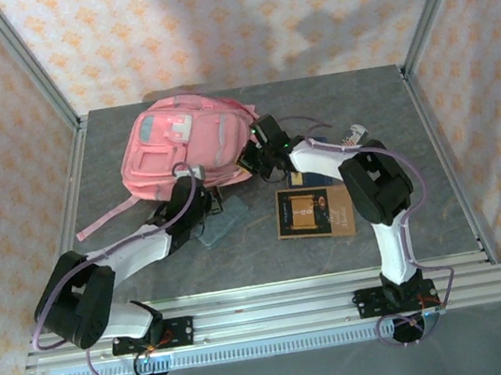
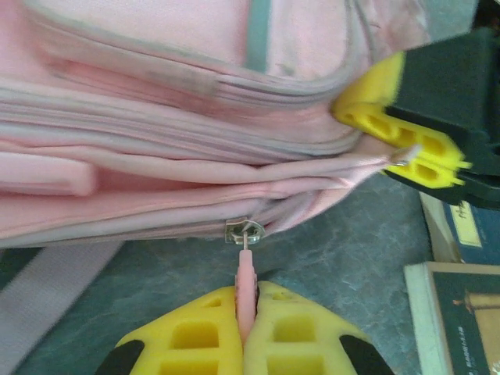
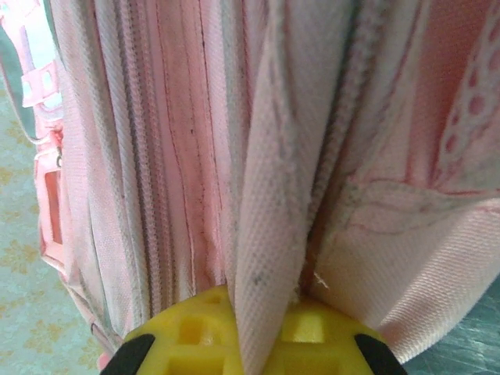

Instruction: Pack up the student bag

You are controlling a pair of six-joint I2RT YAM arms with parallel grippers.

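Note:
Next, my left gripper pulls the pink pull (image 2: 247, 269) along the still-shut zip (image 2: 101, 235) beside it, away from my right gripper past the pale strap, and lets go.
The pink student bag (image 1: 189, 145) lies at the back left of the table, its zipped side towards the arms. My left gripper (image 2: 248, 295) is shut on the bag's pink zip pull (image 2: 247, 269), which hangs from the metal slider (image 2: 244, 231) at the bag's lower edge. In the top view that left gripper (image 1: 197, 194) sits at the bag's near side. My right gripper (image 3: 262, 324) is shut on a fold of the bag's fabric (image 3: 273, 195) beside the zip. From the left wrist, the right gripper (image 2: 410, 148) pinches the bag's corner edge.
A brown book (image 1: 313, 211) lies flat in the middle of the table, with a dark blue book (image 1: 313, 178) behind it under the right arm. A grey-teal flat thing (image 1: 221, 220) lies by the left forearm. Metal frame posts (image 1: 35, 69) bound the table.

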